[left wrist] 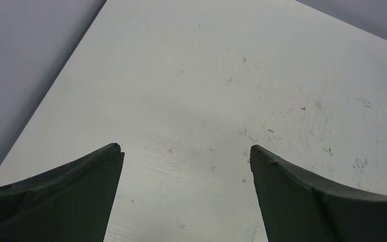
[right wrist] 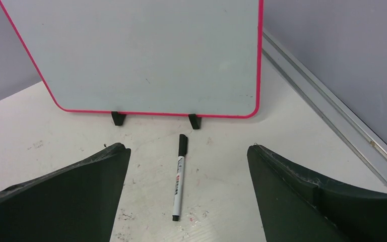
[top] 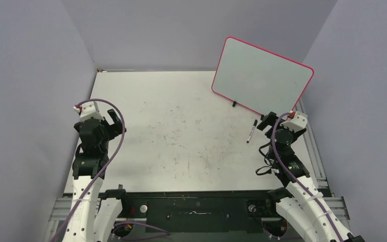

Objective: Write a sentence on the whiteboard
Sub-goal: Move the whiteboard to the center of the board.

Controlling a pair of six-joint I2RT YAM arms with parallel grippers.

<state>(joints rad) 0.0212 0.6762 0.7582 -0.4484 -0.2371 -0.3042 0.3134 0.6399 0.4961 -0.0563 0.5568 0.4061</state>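
Note:
I need to lower my right gripper across onto the whiteboard's black foot farther from the bar [top: 234,104] [right wrist: 118,118] next, because that foot is below my gripper, to its left in the top view.
The whiteboard [top: 262,76] stands upright on small black feet at the back right of the table, its pale face blank inside a pink-red rim; in the right wrist view the whiteboard [right wrist: 141,55] fills the top. A white marker [top: 251,131] with a black cap lies flat on the table in front of it, and the marker [right wrist: 179,176] lies between my right fingers, lower down. My right gripper [top: 267,121] is open, just right of the marker, holding nothing. My left gripper [top: 112,122] is open over the table's left side, empty [left wrist: 185,151].
The scuffed white tabletop [top: 181,131] is enclosed by grey walls on three sides. A metal rail [right wrist: 332,116] runs along the right edge beside the whiteboard. A dark base plate [top: 196,206] with both arm mounts spans the near edge.

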